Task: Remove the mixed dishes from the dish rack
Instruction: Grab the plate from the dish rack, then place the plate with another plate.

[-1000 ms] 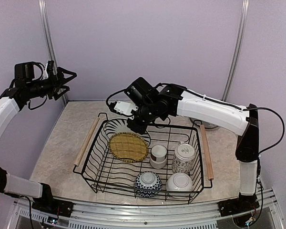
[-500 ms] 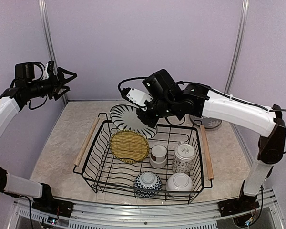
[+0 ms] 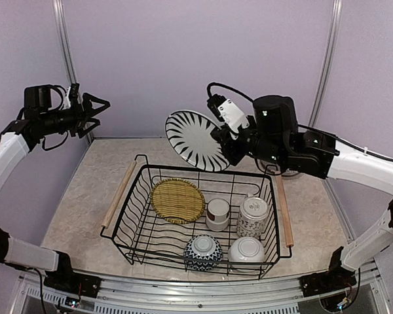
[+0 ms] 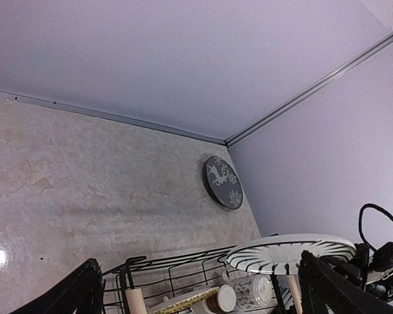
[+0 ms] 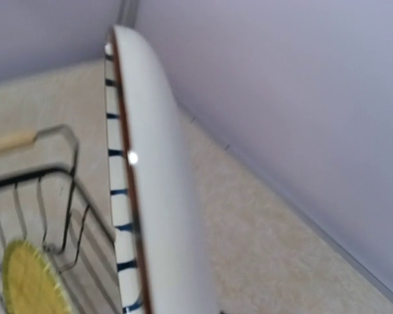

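My right gripper will swing right in the top view over the empty dark plate (image 3: 290, 173) below, level the striped plate (image 3: 194, 139), then lower and release it.
My right gripper (image 3: 226, 145) is shut on the right edge of the black-white striped plate (image 3: 194, 139) and holds it tilted in the air above the back of the dish rack (image 3: 183, 168). The plate fills the right wrist view edge-on (image 5: 150, 196) and shows in the left wrist view (image 4: 291, 252). In the rack are the woven yellow mat (image 3: 177, 200), the white cup with brown band (image 3: 217, 212), the tall patterned cup (image 3: 253, 216), the blue-patterned bowl (image 3: 204, 252) and the white bowl (image 3: 247, 250). My left gripper (image 3: 95, 110) is open and empty, high at the far left.
A dark round plate with white figures (image 4: 223, 182) lies on the table at the back right, mostly hidden behind my right arm in the top view. The rack's wooden handles (image 3: 120, 193) run along its short sides. Walls stand close at the back and sides.
My right gripper has lifted the striped plate up out of the rack and swung it to the right. The left arm has barely moved.
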